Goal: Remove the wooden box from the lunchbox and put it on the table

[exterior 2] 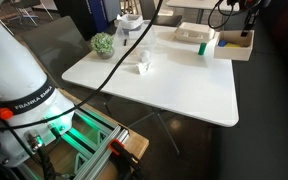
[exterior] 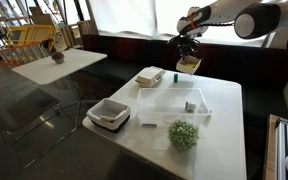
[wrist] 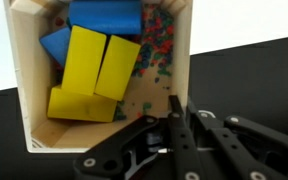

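The wooden box comes inward from the table's edge with my gripper lowering, and is released on the table by the green cylinder next, because it still overhangs that edge.
My gripper (wrist: 174,112) is shut on one wall of the wooden box (wrist: 94,70), a light-tan open box holding yellow and blue blocks. In both exterior views the gripper (exterior: 188,47) (exterior 2: 246,28) holds the box (exterior: 189,64) (exterior 2: 234,46) at the far edge of the white table (exterior: 219,140) (exterior 2: 174,90), outside the bin (exterior: 154,104). The box hangs in the air above the tabletop. The bin, a shallow white translucent tray, lies in the middle of the table with a small grey object (exterior: 190,106) in it.
A green ball-shaped plant (exterior: 183,134) (exterior 2: 103,43) sits beside the tray. A square white container with dark rim (exterior: 109,113) and a flat white-and-tan container (exterior: 150,76) (exterior 2: 192,35) stand near it. A smaller table (exterior: 59,65) is further off.
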Tool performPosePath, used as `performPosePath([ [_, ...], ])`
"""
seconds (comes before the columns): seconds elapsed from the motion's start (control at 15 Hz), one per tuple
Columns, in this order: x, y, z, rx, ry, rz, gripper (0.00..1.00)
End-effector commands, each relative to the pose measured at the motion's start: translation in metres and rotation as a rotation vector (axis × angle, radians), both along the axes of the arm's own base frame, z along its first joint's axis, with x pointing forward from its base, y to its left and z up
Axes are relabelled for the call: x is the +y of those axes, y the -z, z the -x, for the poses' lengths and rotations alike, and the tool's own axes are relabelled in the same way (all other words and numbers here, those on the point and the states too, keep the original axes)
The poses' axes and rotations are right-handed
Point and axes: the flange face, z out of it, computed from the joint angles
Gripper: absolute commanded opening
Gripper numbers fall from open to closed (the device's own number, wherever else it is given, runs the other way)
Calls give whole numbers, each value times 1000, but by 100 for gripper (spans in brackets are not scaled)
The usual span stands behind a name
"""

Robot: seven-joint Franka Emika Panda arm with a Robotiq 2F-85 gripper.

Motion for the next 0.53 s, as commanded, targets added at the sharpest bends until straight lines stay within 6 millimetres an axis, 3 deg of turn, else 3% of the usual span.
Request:
performPosePath([
  [0.0,-11,22,-3,-1,67,-12,2],
  [0.47,-15,47,0,37,99,-51,2],
])
